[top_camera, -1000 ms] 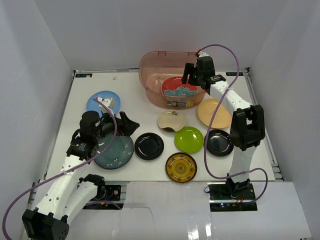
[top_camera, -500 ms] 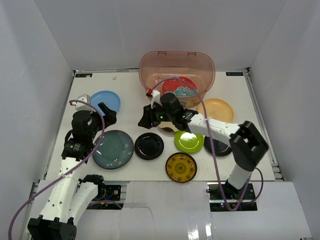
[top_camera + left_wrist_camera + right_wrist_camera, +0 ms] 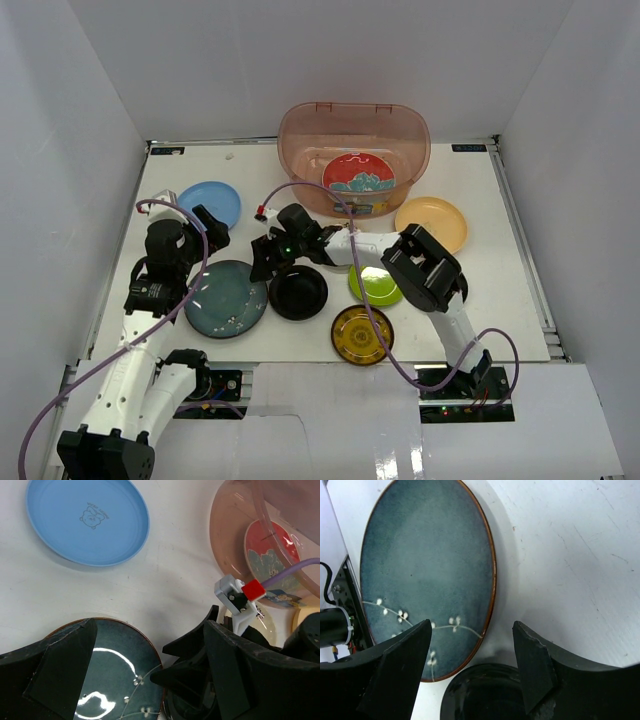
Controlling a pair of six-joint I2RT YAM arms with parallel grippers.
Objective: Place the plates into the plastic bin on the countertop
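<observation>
The right gripper next lowers and closes on the dark teal plate's rim [image 3: 267,287] [image 3: 483,635] by the black plate, since that rim lies just below its open fingers.
The plastic bin [image 3: 355,135] stands at the back with the red floral plate [image 3: 358,172] inside it. On the countertop [image 3: 260,190] lie the light blue plate [image 3: 210,203], dark teal plate [image 3: 227,298], a black plate [image 3: 298,292], lime green plate [image 3: 375,287], gold patterned plate [image 3: 362,334] and pale orange plate [image 3: 431,224]. The cream plate and second black plate are mostly hidden under the right arm. My right gripper [image 3: 262,258] is open and empty, low over the gap between the teal plate [image 3: 425,570] and black plate [image 3: 490,695]. My left gripper [image 3: 210,230] is open and empty, above the teal plate's far edge [image 3: 115,675].
The right arm stretches across the middle of the table from right to left, close to my left gripper; its fingers show in the left wrist view [image 3: 195,665]. White walls enclose the table. The light blue plate [image 3: 87,520] lies just beyond the left gripper.
The right arm has swung from over the bin down and left to the teal and black plates. The left gripper has pulled back left from beside the teal plate.
</observation>
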